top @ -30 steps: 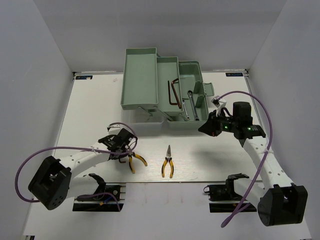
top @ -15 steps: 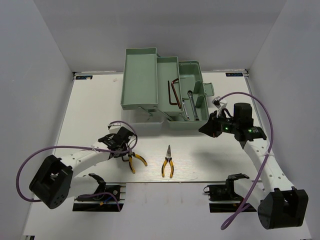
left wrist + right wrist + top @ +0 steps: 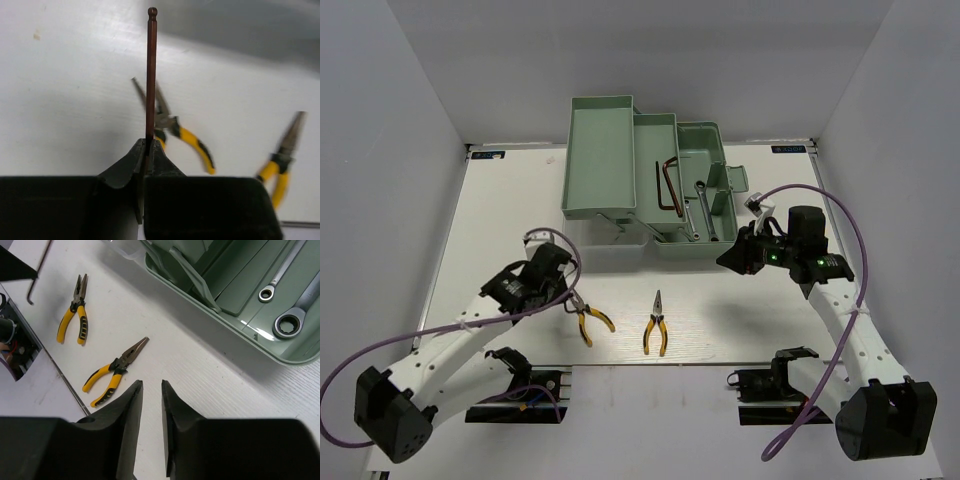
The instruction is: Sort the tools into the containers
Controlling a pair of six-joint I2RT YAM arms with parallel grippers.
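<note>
Next, my left gripper needs to carry the hex key outward and to the right in the top view, past the empty tray, over the middle tray [image 3: 658, 176], where hex keys lie.
My left gripper [image 3: 147, 146] is shut on a dark reddish-brown hex key [image 3: 150, 75], whose long arm sticks straight out past the fingertips above the table. In the top view the left gripper [image 3: 560, 292] is just left of one yellow-handled pliers [image 3: 590, 323]. A second pliers [image 3: 655, 325] lies to its right. My right gripper [image 3: 151, 385] is open and empty, hovering over the table in front of the pale green toolbox [image 3: 595, 160]. Two silver wrenches [image 3: 700, 207] lie in the right tray, and hex keys [image 3: 667, 187] in the middle tray.
The toolbox trays fan out at the back centre, with the large left tray [image 3: 582, 205] bare. The right wrist view shows both pliers [image 3: 75, 310] [image 3: 115, 372] and the wrench ends [image 3: 287, 322]. White walls enclose the table on the left, right and back.
My left arm has risen above the left pliers, with the hex key in its jaws. The right arm has barely moved.
</note>
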